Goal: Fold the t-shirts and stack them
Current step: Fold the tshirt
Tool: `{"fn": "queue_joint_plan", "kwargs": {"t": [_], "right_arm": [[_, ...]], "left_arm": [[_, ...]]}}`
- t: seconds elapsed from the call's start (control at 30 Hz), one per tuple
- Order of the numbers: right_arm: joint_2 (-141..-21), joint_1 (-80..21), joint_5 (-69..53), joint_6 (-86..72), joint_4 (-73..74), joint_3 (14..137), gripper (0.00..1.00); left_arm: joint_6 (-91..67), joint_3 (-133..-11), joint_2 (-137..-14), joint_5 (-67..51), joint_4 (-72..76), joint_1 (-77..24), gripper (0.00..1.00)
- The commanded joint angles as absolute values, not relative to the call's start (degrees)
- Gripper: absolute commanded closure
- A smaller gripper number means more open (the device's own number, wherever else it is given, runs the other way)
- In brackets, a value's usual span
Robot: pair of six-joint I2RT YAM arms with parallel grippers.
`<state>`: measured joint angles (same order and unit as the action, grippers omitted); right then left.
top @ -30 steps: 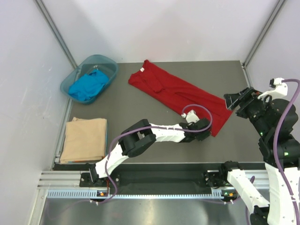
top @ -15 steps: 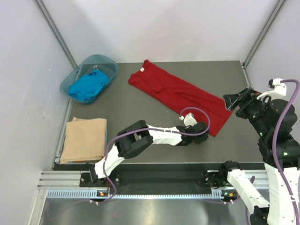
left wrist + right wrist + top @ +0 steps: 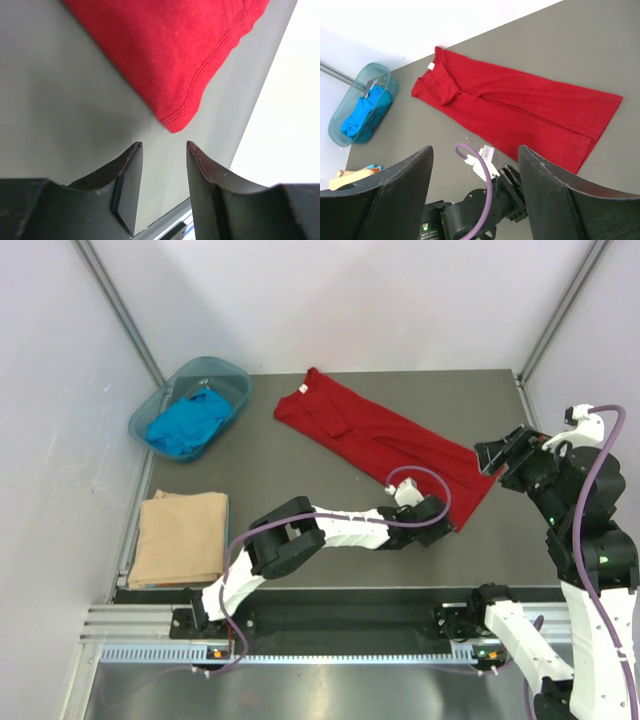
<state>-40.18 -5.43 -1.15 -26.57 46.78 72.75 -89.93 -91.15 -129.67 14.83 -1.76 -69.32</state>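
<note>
My left gripper is open, and the cloth is still just beyond its fingers. It will move slightly down and toward the shirt's near hem corner to close there.
The deep red t-shirt [image 3: 380, 440] lies flat in a long diagonal strip across the dark table, neck label at the far left end. Its near right corner [image 3: 172, 122] ends just ahead of my left gripper [image 3: 163, 145], which is open with only bare table between the fingers. That gripper [image 3: 440, 522] sits low at the shirt's hem. Off the shirt's right end, my right gripper [image 3: 497, 455] hangs open and empty above the table, looking down on the red shirt [image 3: 520, 115]. The bright blue t-shirt [image 3: 185, 425] is bunched in the basin. The tan t-shirt [image 3: 180, 535] lies folded at the near left.
A translucent teal basin [image 3: 240, 375] stands at the far left corner of the table. White walls with metal posts close in the sides and back. A metal rail [image 3: 330, 650] runs along the near edge by the arm bases.
My left gripper has gone from shut to open, and the red shirt's near right corner still lies flat on the table. The right arm has barely shifted.
</note>
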Motion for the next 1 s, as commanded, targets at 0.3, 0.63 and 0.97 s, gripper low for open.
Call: {"fn": "queue_joint_plan", "kwargs": {"t": [0.3,0.63,0.97], "right_arm": [[-40.08,-4.92,-0.88,-25.66,45.61,73.92,0.31],[-39.64,-4.92,-0.97,-25.58,45.97,74.79,0.30],[-38.67,-4.92,-1.49,-26.01,46.14,74.53,0.30]], "left_arm": [[-92.02,-99.49,-135.26,16.61,-8.35,-69.26,0.52],[-92.90,-100.90,-137.81,15.91,-10.28,-68.64,0.61],[-92.90,-100.37,-139.13,15.82,-10.02,-68.29,0.84]]}}
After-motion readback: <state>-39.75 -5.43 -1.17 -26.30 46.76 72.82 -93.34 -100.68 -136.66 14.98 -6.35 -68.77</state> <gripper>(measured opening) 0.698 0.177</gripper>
